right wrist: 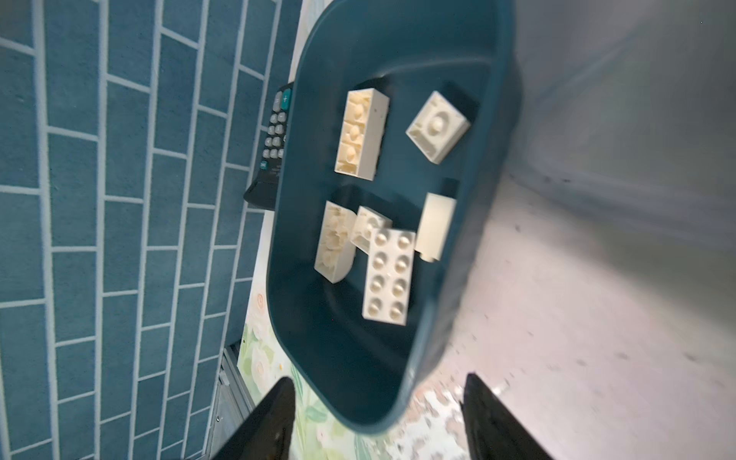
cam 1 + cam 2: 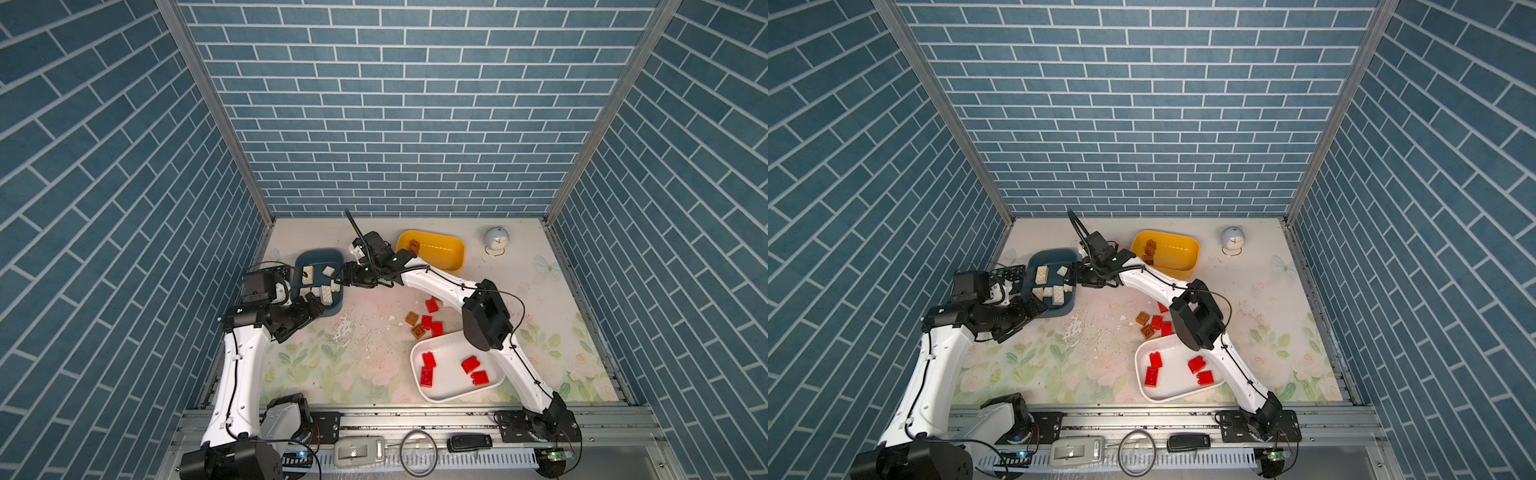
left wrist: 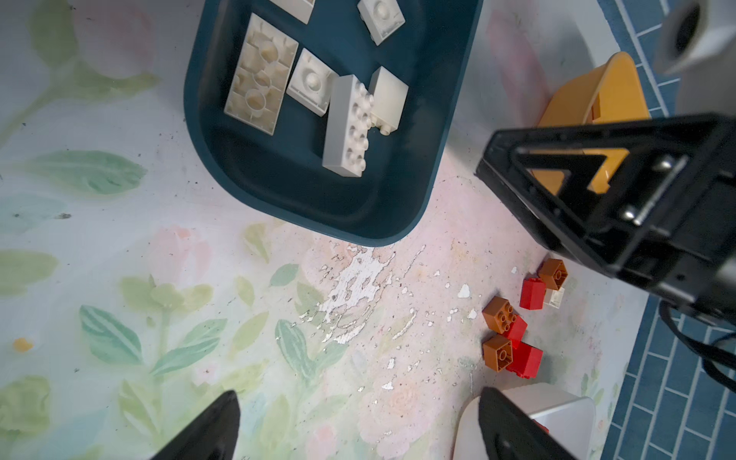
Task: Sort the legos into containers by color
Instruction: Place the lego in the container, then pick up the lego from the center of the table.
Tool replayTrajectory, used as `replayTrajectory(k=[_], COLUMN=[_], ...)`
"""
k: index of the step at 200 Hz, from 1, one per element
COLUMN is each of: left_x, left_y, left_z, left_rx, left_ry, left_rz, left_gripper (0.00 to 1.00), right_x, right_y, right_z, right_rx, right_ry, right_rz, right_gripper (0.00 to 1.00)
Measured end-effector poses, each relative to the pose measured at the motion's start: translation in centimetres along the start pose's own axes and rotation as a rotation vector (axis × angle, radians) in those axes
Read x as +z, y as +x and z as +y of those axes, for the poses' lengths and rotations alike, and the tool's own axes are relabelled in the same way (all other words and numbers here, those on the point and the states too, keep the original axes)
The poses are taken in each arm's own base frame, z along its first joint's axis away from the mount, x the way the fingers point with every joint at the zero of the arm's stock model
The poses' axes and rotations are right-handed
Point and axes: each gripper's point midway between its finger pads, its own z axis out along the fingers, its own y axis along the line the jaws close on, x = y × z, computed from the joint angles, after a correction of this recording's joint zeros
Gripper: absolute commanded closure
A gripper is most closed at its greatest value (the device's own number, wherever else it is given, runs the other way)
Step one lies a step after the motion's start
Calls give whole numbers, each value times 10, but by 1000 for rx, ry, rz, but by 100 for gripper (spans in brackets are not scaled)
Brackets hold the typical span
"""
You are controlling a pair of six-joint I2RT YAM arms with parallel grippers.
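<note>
My right gripper should next move back from the teal tub [image 2: 320, 258] and down onto the middle loose brown lego, because that lego is lower and closer to my base.
The dark teal tub [image 2: 320, 258] holds several white legos [image 1: 388, 275]. My right gripper [image 1: 378, 378] hangs at this tub's right rim, open, with nothing between its fingers; in both top views it shows there [image 2: 337, 283] [image 2: 1074, 279]. My left gripper [image 3: 357, 392] is open and empty over the tub's front left corner [image 2: 312, 303]. Brown bricks [image 2: 414, 246] lie in the yellow tub [image 2: 442, 250]. The white tub [image 2: 449, 390] holds several red bricks [image 2: 470, 364]. Loose red [image 2: 431, 306] and brown legos [image 2: 412, 318] lie on the mat, with one small white brick [image 3: 554, 297] among them.
A round clock [image 2: 496, 242] stands at the back right. A black calculator [image 1: 275, 135] lies between the teal tub and the left wall. My right arm [image 2: 486, 316] arches over the loose bricks and the white tub. Brick-pattern walls close in three sides.
</note>
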Motion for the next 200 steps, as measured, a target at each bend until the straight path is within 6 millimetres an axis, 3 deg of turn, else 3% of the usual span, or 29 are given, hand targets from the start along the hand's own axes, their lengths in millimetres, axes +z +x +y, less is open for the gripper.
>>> replayTrajectory(k=[48,76,133,162,200], left_x=[7,11,15,15,15], left_y=[1,5,9,9,9], left_z=[-7,-7,-7,-8,-8], left_rx=[-18,-30,-38,-38,-37], left_ry=[56,70,79,82,82], left_rz=[15,26,40,42,42], left_gripper=[5,5,5,5,5], right_x=[-105,-138,-140,-134,-116], right_y=[18,46,113,121,113], right_z=[-38,-69,-139,-144,-140], right_rx=[-12,-48,-182,-292,-393], right_ry=[213,359,553,543,500], right_rz=[-10,50,278,317,295], right_gripper=[31,32,34,36,45])
